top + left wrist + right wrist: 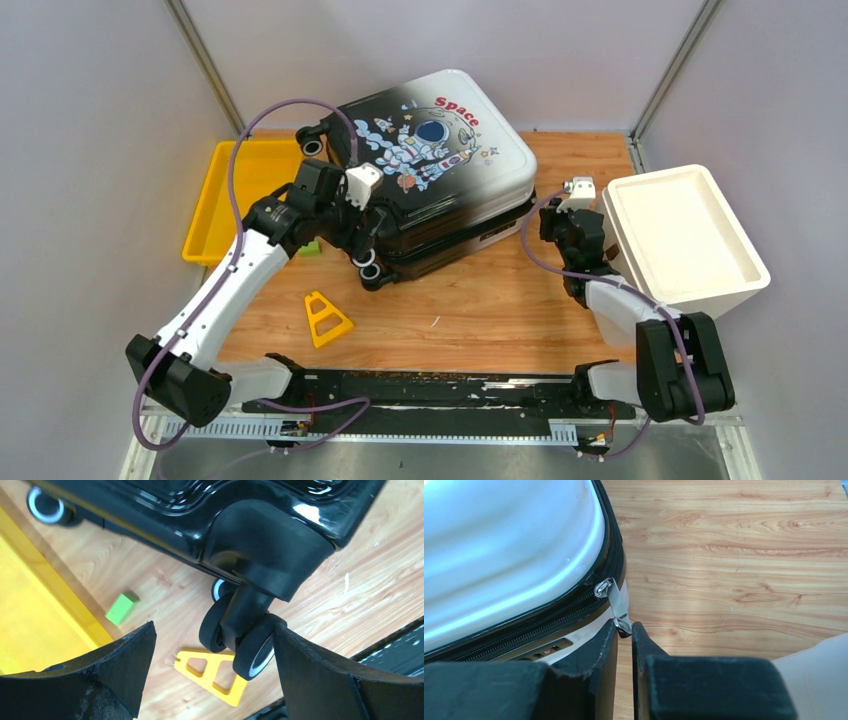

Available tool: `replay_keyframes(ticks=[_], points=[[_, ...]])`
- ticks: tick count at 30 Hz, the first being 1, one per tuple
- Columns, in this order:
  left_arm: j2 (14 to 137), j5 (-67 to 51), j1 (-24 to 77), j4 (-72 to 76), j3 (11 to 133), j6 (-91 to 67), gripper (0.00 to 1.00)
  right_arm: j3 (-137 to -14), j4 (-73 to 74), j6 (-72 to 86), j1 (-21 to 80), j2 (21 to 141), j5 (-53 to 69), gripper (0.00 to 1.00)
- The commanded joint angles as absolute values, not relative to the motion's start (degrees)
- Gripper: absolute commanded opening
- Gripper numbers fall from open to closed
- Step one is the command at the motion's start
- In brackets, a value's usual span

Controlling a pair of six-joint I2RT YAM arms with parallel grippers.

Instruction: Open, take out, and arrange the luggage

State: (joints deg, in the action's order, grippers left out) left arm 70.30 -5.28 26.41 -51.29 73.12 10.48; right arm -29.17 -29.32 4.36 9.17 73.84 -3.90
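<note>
The luggage's rounded corner (527, 208) (605, 601) lies to the left of my right gripper in the top view, so next I shift that way and back, but the tip-pinched zipper pull will slip out before I open my fingers.
The luggage (430, 160) lies flat at the back middle of the table, astronaut print up, its zip open along the side I can see. My left gripper (356, 242) is at its front-left corner. In the left wrist view that gripper (214, 630) is open, with a black double wheel (255, 652) of the luggage (260, 540) between the fingers, close against the right one. My right gripper (540, 226) is at the luggage's right side. In the right wrist view it (625, 627) is shut on the tip of the silver zipper pull (616, 602) at the rounded corner of the luggage (509, 545).
A yellow tray (215, 200) sits at the back left and a white bin (690, 235) at the right, just behind my right arm. A yellow triangular piece (327, 320) lies in front of the luggage, and a small green block (310, 247) lies beside the tray.
</note>
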Motion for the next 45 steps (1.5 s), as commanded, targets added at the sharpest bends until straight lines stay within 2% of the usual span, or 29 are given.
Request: replay_keyframes(ticks=[1, 4, 7, 11, 19, 23, 26, 28, 31, 38, 45], points=[[70.2, 6.9, 25.2, -49.2, 75.2, -7.7, 0.9, -29.3, -30.7, 3.8, 9.0, 68.6, -12.8, 0.0], [68.8, 14.2, 23.5, -46.2, 75.5, -14.6, 0.84, -28.8, -29.1, 5.2, 9.5, 67.8, -12.8, 0.0], [67.2, 15.8, 21.0, -43.3, 76.4, -21.2, 0.91, -28.5, -27.8, 6.0, 9.9, 66.9, -12.6, 0.0], [66.4, 14.4, 19.9, -36.5, 74.9, -28.5, 0.95, -29.0, -23.4, 8.4, 10.5, 64.4, -12.6, 0.0], [68.6, 0.9, 19.9, -34.5, 75.1, -21.2, 1.0, -29.8, -16.1, 13.7, 12.1, 62.1, -10.5, 0.0], [66.8, 1.1, 20.0, -37.6, 74.4, -16.0, 1.0, -29.8, -14.1, 15.2, 14.6, 61.4, -11.1, 0.0], [65.4, 9.6, 20.0, -41.2, 74.6, -18.6, 1.0, -29.5, -13.2, 16.2, 15.6, 61.3, -11.0, 0.0], [64.2, 15.8, 20.0, -44.4, 74.8, -25.0, 1.0, -29.1, -12.9, 16.3, 16.0, 61.4, -11.2, 0.0], [61.7, 22.8, 20.0, -51.0, 73.9, -45.5, 1.0, -28.4, -13.8, 15.9, 16.1, 61.8, -11.7, 0.0], [54.8, 12.0, 20.0, -54.3, 66.5, -79.4, 1.0, -28.6, -14.9, 14.6, 16.2, 62.2, -12.7, 0.0], [53.4, 9.3, 20.0, -51.9, 62.0, -96.4, 1.0, -27.6, -16.1, 14.4, 16.1, 61.4, -12.7, 0.0]])
